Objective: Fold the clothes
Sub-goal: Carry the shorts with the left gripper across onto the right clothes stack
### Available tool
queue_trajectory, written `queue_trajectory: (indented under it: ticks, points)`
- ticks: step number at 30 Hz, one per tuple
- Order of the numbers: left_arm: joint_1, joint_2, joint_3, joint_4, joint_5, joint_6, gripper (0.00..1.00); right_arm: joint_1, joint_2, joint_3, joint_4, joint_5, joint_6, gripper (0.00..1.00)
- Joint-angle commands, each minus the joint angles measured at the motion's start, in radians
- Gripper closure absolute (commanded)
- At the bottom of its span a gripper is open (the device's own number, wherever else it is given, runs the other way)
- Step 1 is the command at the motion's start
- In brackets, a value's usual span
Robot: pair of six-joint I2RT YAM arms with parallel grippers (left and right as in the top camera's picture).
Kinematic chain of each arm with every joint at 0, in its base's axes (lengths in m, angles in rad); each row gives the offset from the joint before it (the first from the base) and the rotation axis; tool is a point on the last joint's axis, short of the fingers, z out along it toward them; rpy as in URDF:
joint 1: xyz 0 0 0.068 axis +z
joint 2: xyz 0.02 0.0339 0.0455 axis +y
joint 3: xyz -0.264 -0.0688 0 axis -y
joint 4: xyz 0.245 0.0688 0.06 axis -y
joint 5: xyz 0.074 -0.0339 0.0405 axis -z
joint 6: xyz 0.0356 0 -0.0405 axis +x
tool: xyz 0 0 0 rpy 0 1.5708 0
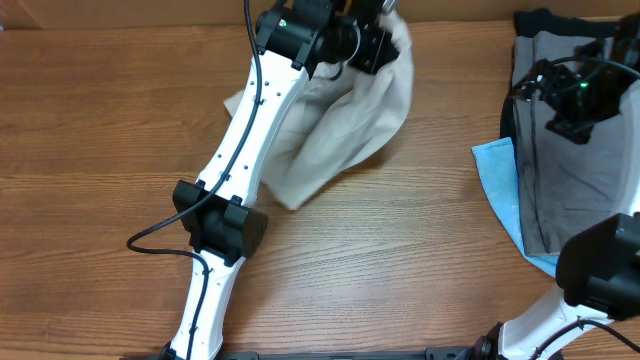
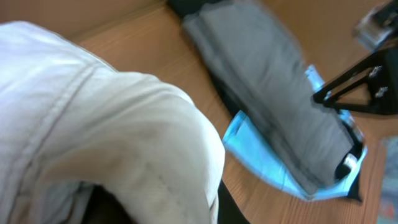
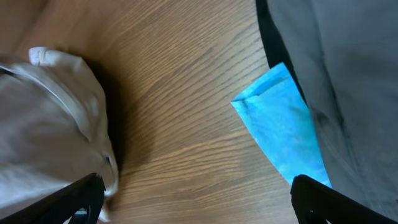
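I should next swing my left gripper toward the grey stack [image 1: 565, 185], tilting upward, and release the cream-white garment [image 1: 345, 110], because the stack is to my left gripper's right in the overhead view.
A cream-white garment [image 1: 345, 110] hangs bunched from my left gripper [image 1: 378, 38], which is shut on its top edge at the far middle of the table. In the left wrist view the cloth [image 2: 106, 130] covers the jaws. My right gripper [image 1: 548, 95] hovers open and empty over the stack at the right. Its fingers are spread wide in the right wrist view [image 3: 199, 205] above bare wood. The stack holds a grey folded garment [image 1: 570, 170] on a blue one [image 1: 497, 175]. They also show in the right wrist view, grey [image 3: 348, 74] and blue [image 3: 280, 124].
A black garment [image 1: 540, 22] lies under the stack at the far right. The wooden table [image 1: 120, 120] runs wide to the left and front. The left arm [image 1: 240, 150] stretches diagonally across the table's middle.
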Motion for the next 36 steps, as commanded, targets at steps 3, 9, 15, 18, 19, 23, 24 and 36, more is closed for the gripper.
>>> queue_trajectory:
  ticks: [3, 9, 15, 18, 19, 23, 24, 36]
  points:
    - [-0.078, -0.015, 0.056, 0.341, 0.101, -0.166, 0.96, -0.168, -0.135, 0.203, -0.065, -0.133, -0.007, 0.01]
    - [-0.245, -0.01, 0.055, 0.607, 0.084, -0.172, 0.96, -0.386, -0.235, 0.502, -0.22, -0.142, -0.007, 0.0]
    - [-0.37, 0.037, 0.053, 0.729, 0.179, -0.175, 0.96, -0.52, -0.317, 0.583, -0.278, -0.142, -0.016, 0.0]
    - [-0.398, 0.057, 0.053, 0.739, 0.177, -0.18, 0.21, -0.541, -0.327, 0.583, -0.299, -0.142, -0.042, 0.0]
    - [-0.397, 0.059, 0.052, 0.737, 0.168, -0.18, 0.0, -0.544, -0.327, 0.582, -0.308, -0.142, -0.051, 0.0]
    - [-0.338, 0.053, 0.053, 0.733, 0.143, -0.181, 0.0, -0.544, -0.32, 0.578, -0.314, -0.146, -0.057, 0.0]
    - [-0.321, 0.051, 0.053, 0.73, 0.143, -0.189, 0.0, -0.544, -0.32, 0.578, -0.314, -0.146, -0.057, 0.0]
    - [0.177, 0.051, 0.053, 0.491, 0.293, -0.336, 0.0, -0.414, -0.317, 0.578, -0.302, -0.284, -0.196, 0.0]
